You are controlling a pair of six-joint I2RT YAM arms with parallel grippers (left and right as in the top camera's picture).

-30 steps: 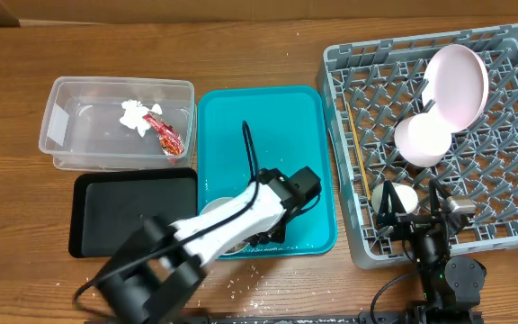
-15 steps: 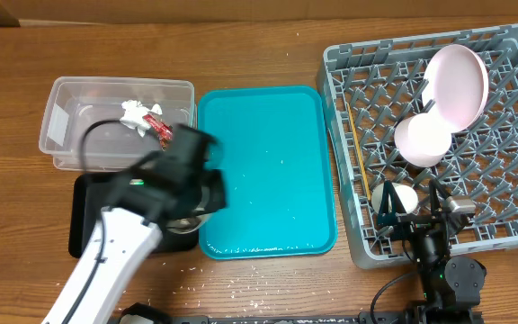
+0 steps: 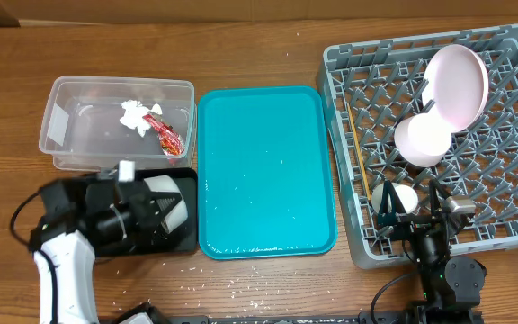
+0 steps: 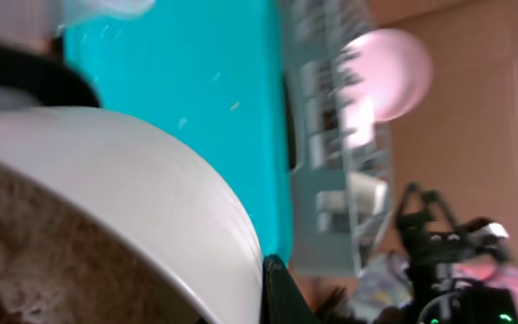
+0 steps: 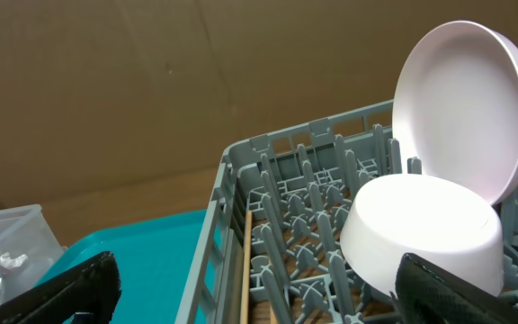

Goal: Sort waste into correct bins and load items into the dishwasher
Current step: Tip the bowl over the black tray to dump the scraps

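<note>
My left gripper carries the white bowl across to the rack's empty far corner [image 3: 367, 97] by the teal tray next and releases it there, since that corner lies outward.
My left gripper [image 3: 147, 212] is shut on the rim of a small pale bowl [image 3: 169, 210], held tilted over the black tray [image 3: 187, 241]. In the left wrist view the bowl [image 4: 151, 189] fills the lower left of the frame, with whitish-brown food scraps [image 4: 25, 247] inside it. The clear tub [image 3: 61, 135] holds the white tissue [image 3: 134, 114] and red wrapper [image 3: 168, 137]. The grey dish rack [image 3: 511, 225] holds the plate [image 3: 459, 83], a pinkish bowl [image 3: 420, 139], another small bowl [image 3: 397, 195] and chopsticks [image 3: 358, 157]. My right gripper [image 3: 410, 216] is open and empty over the rack's front edge.
The teal serving tray [image 3: 266, 153] lies between the bins and the rack, with a few rice grains on it. More grains lie on the table [image 3: 241, 274] in front of it. The right wrist view shows the plate [image 5: 466, 99], bowl [image 5: 421, 229] and rack wall [image 5: 227, 193].
My left arm has carried the bowl leftward off the teal tray to above the black tray, where it is tilted. The right arm has not moved.
</note>
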